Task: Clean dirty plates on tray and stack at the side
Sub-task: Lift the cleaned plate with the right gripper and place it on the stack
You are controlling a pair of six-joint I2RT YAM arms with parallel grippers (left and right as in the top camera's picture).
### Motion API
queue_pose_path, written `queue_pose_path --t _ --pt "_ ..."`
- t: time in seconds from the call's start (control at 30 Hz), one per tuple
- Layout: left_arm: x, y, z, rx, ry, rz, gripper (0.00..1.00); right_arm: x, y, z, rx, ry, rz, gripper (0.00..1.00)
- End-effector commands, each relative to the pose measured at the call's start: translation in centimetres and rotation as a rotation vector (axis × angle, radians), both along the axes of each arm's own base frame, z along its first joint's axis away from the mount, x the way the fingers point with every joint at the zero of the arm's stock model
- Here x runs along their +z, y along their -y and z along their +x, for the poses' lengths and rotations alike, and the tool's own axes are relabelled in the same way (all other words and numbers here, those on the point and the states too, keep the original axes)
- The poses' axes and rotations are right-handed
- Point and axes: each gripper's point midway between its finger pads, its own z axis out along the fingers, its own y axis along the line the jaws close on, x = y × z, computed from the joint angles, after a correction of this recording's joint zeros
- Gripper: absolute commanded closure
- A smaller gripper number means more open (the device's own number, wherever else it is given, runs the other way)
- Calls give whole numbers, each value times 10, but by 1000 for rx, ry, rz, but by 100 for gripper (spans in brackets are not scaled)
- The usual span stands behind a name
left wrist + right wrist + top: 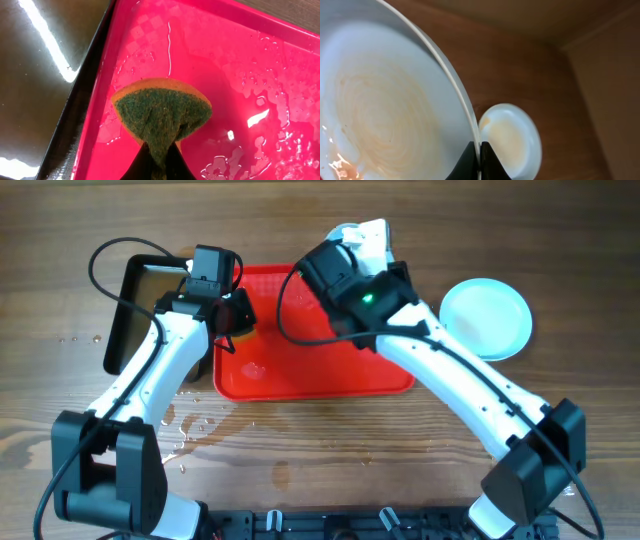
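Observation:
The second plate [486, 319] lies uncovered beside the tray [310, 375]. My right gripper swings to the right in the overhead view next, then down, releasing the plate onto it.
My right gripper [479, 156] is shut on the rim of a white plate [385, 110] with orange-brown swirls, holding it tilted on edge. In the overhead view that plate [366, 234] sticks up past the far edge of the red tray [310, 375], with the right gripper [350, 252] on it. A second plate [487, 317], pale blue at the rim, lies on the table to the right; the right wrist view shows this plate [512, 140] faintly stained. My left gripper [159, 164] is shut on a green and yellow sponge [162, 112] just over the tray's wet left part [240, 75].
A black pan [135, 300] with dark liquid stands close to the tray's left side, and the left wrist view shows a narrow gap between this pan [45, 85] and the tray's rim. Water drops [200, 425] lie on the wooden table in front of the tray.

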Motion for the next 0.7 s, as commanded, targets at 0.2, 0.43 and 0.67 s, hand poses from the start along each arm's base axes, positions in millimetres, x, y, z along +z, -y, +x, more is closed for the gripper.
queue_pose_path --t 0.2,0.43,0.67 --pt "1 -3 5 15 11 8 96 31 18 -2 -101 160 -130 96" --pt "2 -3 6 15 15 7 96 40 27 -6 -152 222 -154 96" --pt "2 -3 6 15 15 7 96 57 33 -6 -188 299 -219 96"
